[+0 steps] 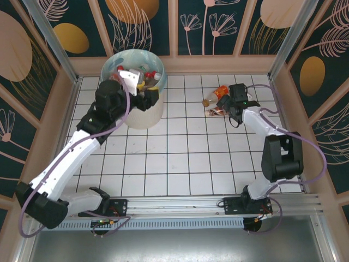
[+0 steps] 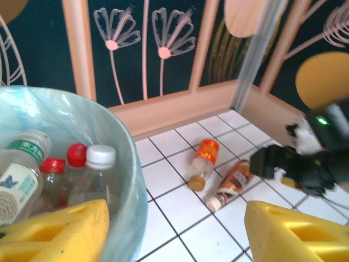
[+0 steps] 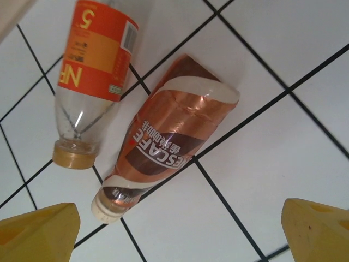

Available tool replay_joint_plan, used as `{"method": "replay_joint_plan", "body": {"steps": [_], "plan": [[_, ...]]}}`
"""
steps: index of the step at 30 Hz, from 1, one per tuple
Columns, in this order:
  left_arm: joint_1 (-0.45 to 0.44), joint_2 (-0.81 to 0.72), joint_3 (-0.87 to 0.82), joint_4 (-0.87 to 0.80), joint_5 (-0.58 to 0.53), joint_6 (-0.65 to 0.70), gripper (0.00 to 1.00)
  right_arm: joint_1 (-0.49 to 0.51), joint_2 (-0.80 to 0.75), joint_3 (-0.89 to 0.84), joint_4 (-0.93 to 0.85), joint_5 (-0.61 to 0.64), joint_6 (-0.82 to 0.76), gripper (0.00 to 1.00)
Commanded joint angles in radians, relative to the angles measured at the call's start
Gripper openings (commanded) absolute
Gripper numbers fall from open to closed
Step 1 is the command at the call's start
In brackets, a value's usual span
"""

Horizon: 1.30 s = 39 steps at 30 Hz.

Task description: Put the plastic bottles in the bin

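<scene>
I need to lower my right gripper next and turn it so its open fingers are on both sides of the brown bottle's printed label (image 1: pixel 219 111) (image 3: pixel 166 141). The brown bottle lies at a slant just below my gripper.
The bin (image 1: pixel 145 117), cream-white with a blue-green liner (image 2: pixel 112 128), stands at the back left and holds several plastic bottles (image 1: pixel 143 76), among them a white-capped one (image 2: pixel 97 174) and a red-capped one (image 2: pixel 76 155). My left gripper (image 1: pixel 154 94) is open at the bin's front right rim, with nothing between its yellow fingers (image 2: pixel 54 232). On the tiles to the right lie an orange-labelled bottle (image 1: pixel 214 95) (image 3: pixel 95 60) and a brown coffee bottle (image 1: pixel 216 112) (image 3: pixel 163 147), side by side. Just above the brown bottle, my right gripper (image 1: pixel 225 105) (image 3: pixel 180 221) stands open.
Peach-framed wall panels close the white tiled floor (image 1: pixel 180 158) on three sides, and the back ledge (image 2: pixel 174 106) runs close behind both lying bottles. A metal post (image 2: pixel 253 54) rises at the back right corner. The arms' mounting rail (image 1: pixel 180 204) lines the near edge.
</scene>
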Motion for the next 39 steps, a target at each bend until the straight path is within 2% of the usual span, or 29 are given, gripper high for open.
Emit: {"method": "replay_joint_plan", "body": {"steps": [1,5,10,17,23,25,29,33,39], "plan": [[-0.001,-0.062,-0.116,0.084,0.087,0.142,0.68,-0.009,0.071,0.036,0.076,-0.033,0.087,0.96],[-0.001,-0.149,-0.262,0.156,0.104,0.221,0.73,-0.010,0.164,0.070,0.082,-0.032,0.133,0.96],[-0.001,-0.194,-0.358,0.242,0.098,0.232,0.75,-0.015,0.250,0.106,0.106,-0.044,0.144,0.94],[-0.001,-0.199,-0.397,0.279,0.091,0.220,0.76,-0.039,0.328,0.154,0.099,-0.073,0.146,0.90],[-0.001,-0.203,-0.402,0.281,0.067,0.218,0.78,-0.077,0.377,0.129,0.127,-0.134,0.149,0.83],[-0.001,-0.208,-0.403,0.282,0.065,0.219,0.78,-0.080,0.376,0.115,0.143,-0.170,0.146,0.76],[-0.001,-0.214,-0.407,0.282,0.047,0.213,0.80,-0.079,0.332,0.081,0.158,-0.193,0.138,0.68],[-0.001,-0.170,-0.356,0.229,0.000,0.142,0.81,-0.078,0.229,-0.007,0.178,-0.188,0.108,0.56],[-0.001,-0.061,-0.167,0.114,0.056,0.000,0.81,-0.052,-0.026,-0.175,0.203,-0.181,0.033,0.51]]}}
